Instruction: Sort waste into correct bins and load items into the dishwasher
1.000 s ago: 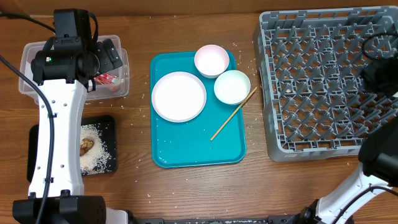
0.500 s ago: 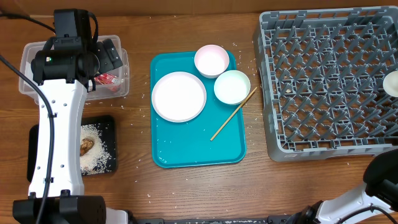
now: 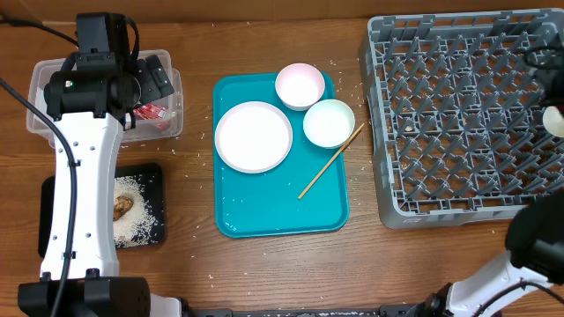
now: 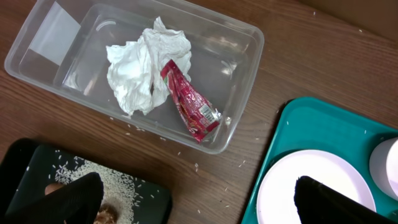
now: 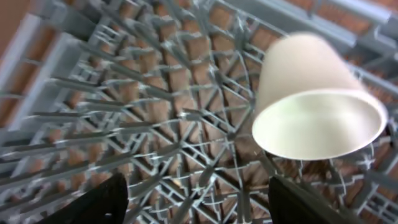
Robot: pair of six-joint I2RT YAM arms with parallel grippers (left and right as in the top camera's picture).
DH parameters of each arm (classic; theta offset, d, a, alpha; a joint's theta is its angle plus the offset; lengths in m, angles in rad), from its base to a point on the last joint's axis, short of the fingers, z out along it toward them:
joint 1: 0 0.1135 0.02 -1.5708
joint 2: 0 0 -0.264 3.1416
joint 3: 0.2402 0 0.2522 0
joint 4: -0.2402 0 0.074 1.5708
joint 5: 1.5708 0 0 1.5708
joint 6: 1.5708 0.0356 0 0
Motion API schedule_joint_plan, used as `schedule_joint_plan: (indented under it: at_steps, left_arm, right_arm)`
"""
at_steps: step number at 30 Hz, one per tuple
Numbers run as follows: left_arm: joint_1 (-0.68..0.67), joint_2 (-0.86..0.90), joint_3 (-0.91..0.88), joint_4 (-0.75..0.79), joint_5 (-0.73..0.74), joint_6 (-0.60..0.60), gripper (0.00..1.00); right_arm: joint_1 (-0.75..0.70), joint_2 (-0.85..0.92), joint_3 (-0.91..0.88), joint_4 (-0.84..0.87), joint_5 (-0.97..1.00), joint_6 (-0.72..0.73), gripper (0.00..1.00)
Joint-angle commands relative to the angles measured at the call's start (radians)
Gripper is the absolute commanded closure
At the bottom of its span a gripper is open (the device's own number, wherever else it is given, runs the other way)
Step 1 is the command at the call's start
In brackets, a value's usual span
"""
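The right gripper lowers and shifts toward the white cup next, onto the cup's rim beside the bare pegs, since only rack shows between the open fingers.
A white cup [image 5: 317, 106] lies tilted on the pegs of the grey dishwasher rack [image 3: 458, 114], at its right edge [image 3: 555, 121]. My right gripper [image 5: 202, 202] is open just short of the cup, with only rack between its fingers. My left gripper [image 4: 202, 205] hangs open and empty above the clear tub [image 4: 239, 74], which holds a crumpled white napkin [image 4: 143, 68] and a red wrapper [image 4: 189, 106]. The black tray [image 3: 150, 176] carries rice and a brown lump [image 3: 122, 206]. A white plate [image 3: 254, 136], a pink bowl [image 3: 300, 85] and a green bowl [image 3: 329, 122] sit on the teal tray [image 3: 282, 211].
A thin tan stick [image 3: 330, 161] lies slanted across the teal tray's right rim. Rice grains are scattered on the wooden table around the tray and the bins. The left arm [image 3: 79, 176] stretches over the black tray's left side.
My right gripper has opened and let go of the white cup, which now rests in the rack near its right edge. The left arm has not moved.
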Motion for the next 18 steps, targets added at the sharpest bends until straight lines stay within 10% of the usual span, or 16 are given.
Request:
schedule_joint_plan:
  at_steps: [1,18]
  left_arm:
    - [0.002,-0.005,0.014,0.001,0.003,-0.010,0.00]
    - [0.002,-0.005,0.014,0.001,0.003,-0.010,0.00]
  right_arm:
    - [0.019,0.056,-0.013,-0.002,0.125,0.103,0.26]
    - [0.022,0.153,-0.013,0.106,0.197,0.116,0.28]
